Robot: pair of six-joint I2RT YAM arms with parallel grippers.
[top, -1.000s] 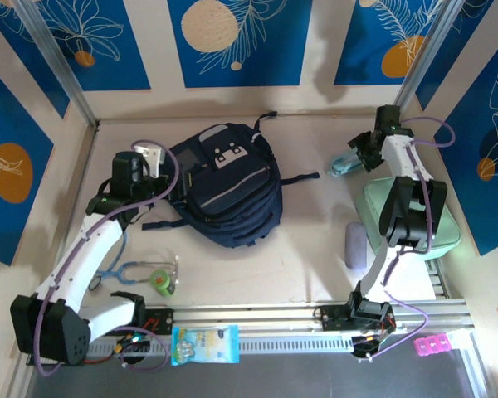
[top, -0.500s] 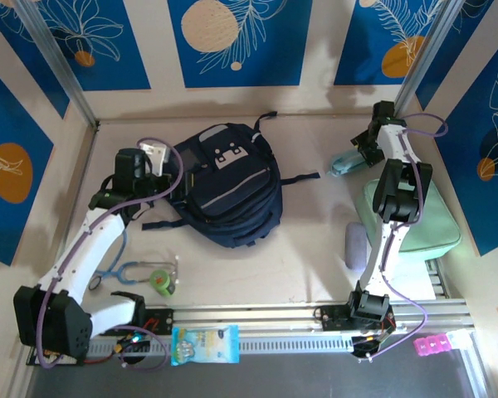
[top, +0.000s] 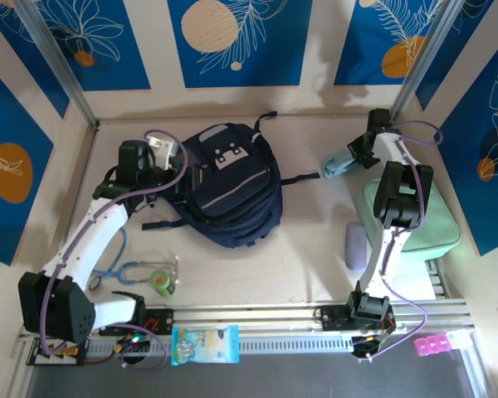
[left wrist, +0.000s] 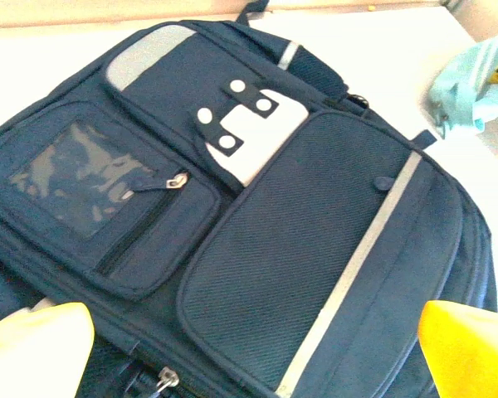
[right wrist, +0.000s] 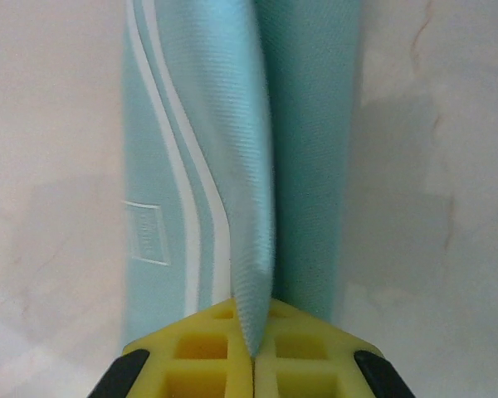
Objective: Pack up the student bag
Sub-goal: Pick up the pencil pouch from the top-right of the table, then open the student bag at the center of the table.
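Observation:
The left gripper swings across the front pocket (left wrist: 315, 249) and down onto the bag's fold (left wrist: 451, 269) next, since that fold lies below the gripper's fingers and past the grey strip.
The student bag (top: 232, 186), a navy-blue backpack with a grey-white patch, lies flat at the table's middle, front side up. My left gripper (top: 171, 164) hovers at its left edge, open, with the yellow fingertips (left wrist: 33, 348) spread wide over the bag's front pocket (left wrist: 315, 249) and nothing between them. At the back right, my right gripper (top: 358, 155) is shut on one end of a light blue fabric pouch (top: 336, 163). In the right wrist view the pouch (right wrist: 232, 166) stretches away from the closed yellow fingers (right wrist: 191, 356), a fold of it pinched between them.
A mint-green flat case (top: 415, 220) lies under the right arm, with a grey-lilac object (top: 354, 245) beside it. A stethoscope (top: 129, 269) and a small green item (top: 160, 280) lie near the front left. A snack packet (top: 205, 344) and a pink item (top: 432, 344) rest on the front rail.
My left gripper has moved toward the back and closer to the bag's left side. My right gripper has come down and closed on the blue pouch.

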